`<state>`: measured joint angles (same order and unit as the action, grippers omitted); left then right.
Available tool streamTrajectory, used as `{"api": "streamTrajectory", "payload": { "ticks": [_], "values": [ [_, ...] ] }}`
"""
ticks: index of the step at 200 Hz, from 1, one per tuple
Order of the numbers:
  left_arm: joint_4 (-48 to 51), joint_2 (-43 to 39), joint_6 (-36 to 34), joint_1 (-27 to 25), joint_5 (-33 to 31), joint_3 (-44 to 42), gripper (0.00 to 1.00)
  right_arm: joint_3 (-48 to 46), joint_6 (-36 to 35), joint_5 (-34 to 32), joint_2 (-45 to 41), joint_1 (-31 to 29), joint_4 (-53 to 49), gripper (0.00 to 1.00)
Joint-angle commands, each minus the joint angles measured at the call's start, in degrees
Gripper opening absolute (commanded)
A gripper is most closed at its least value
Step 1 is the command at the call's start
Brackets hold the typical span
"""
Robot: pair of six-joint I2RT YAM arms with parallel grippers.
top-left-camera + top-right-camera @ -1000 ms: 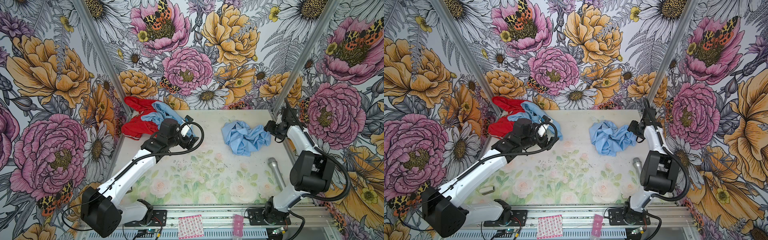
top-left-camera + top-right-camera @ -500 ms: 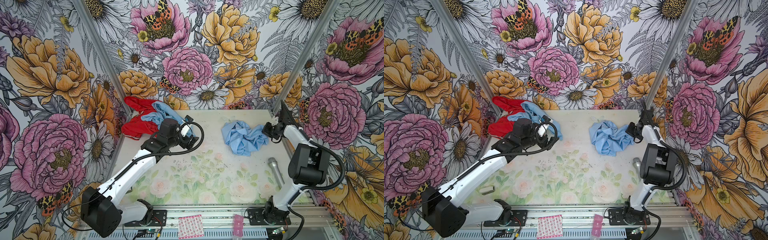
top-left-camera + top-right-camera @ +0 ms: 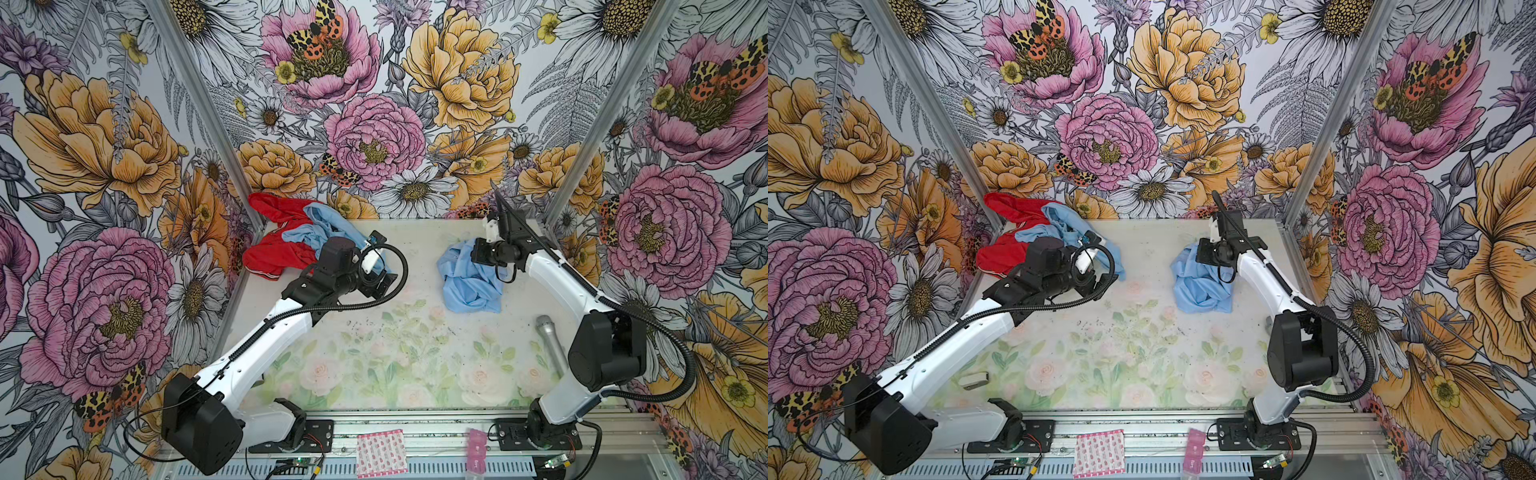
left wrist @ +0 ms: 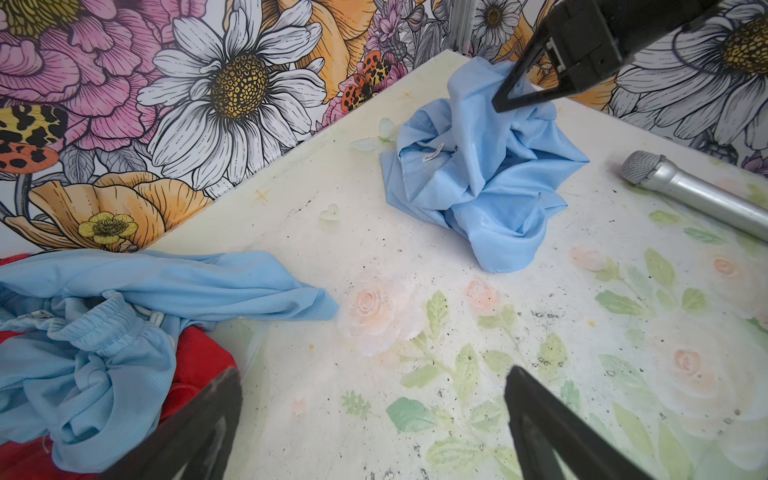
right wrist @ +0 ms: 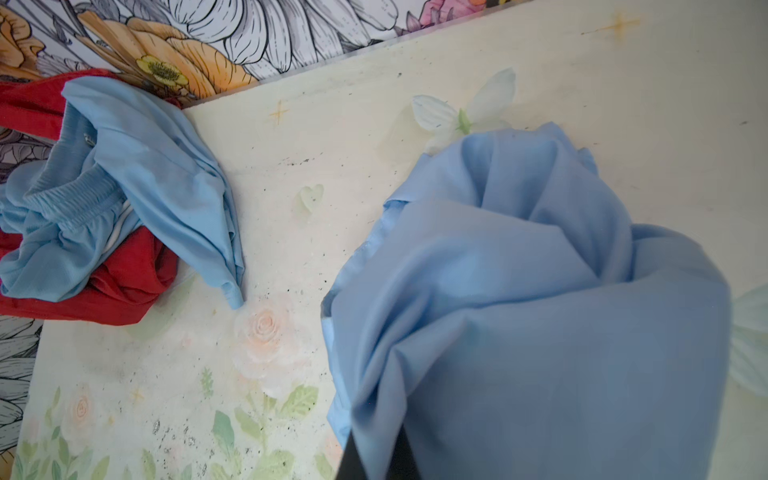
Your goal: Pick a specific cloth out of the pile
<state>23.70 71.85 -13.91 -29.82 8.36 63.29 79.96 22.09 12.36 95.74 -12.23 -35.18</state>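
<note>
The near part of the cloth [image 3: 468, 291] is already lying on the table, so the right gripper should next move down and back over that part to release the fold.
The cloth [image 3: 469, 282] [image 3: 1202, 286] is a crumpled periwinkle-blue garment at the back right of the table. My right gripper [image 3: 478, 252] [image 4: 500, 104] is shut on a fold at its top. In the right wrist view fabric [image 5: 519, 311] runs down between the dark fingertips [image 5: 357, 461]. Its lower part rests on the table. The pile sits in the back left corner, with a red garment [image 3: 272, 253] [image 5: 124, 291] under a sky-blue cloth [image 3: 328, 226] [image 4: 124, 299]. My left gripper [image 3: 384, 278] [image 4: 370, 419] hangs open and empty beside the pile, over bare table.
A silver microphone [image 3: 550, 345] [image 4: 698, 195] lies near the right edge, in front of the cloth. Floral walls close in the back and both sides. A small pink patterned cloth [image 3: 380, 453] lies on the front rail. A small white object [image 3: 974, 379] rests by the left arm.
My right gripper has shut on the cloth and moved left over it from its right edge, bunching it into a narrower heap. The left arm has not moved.
</note>
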Motion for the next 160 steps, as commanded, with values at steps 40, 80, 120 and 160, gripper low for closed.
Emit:
{"api": "streamTrajectory", "payload": {
  "ticks": [40, 80, 120, 160],
  "values": [
    [-0.8, -1.0, -1.2, 0.2, -1.9, -1.0, 0.99, -9.0, 4.4, -5.9, 9.7, -7.4, 6.7, 0.00],
    [-0.8, -0.8, -1.0, 0.2, -1.5, -0.8, 0.99, -11.9, 3.7, -4.8, 9.2, -7.5, 8.7, 0.47],
    [-0.7, -1.0, -1.2, 0.2, -1.8, -0.9, 0.99, -12.4, -0.8, -3.4, -2.6, -7.7, 8.1, 0.83],
    [-0.8, -0.8, -1.2, 0.3, -1.9, -0.9, 0.99, -12.2, -13.7, -12.4, -10.3, -9.2, 3.1, 0.98]
  ]
}}
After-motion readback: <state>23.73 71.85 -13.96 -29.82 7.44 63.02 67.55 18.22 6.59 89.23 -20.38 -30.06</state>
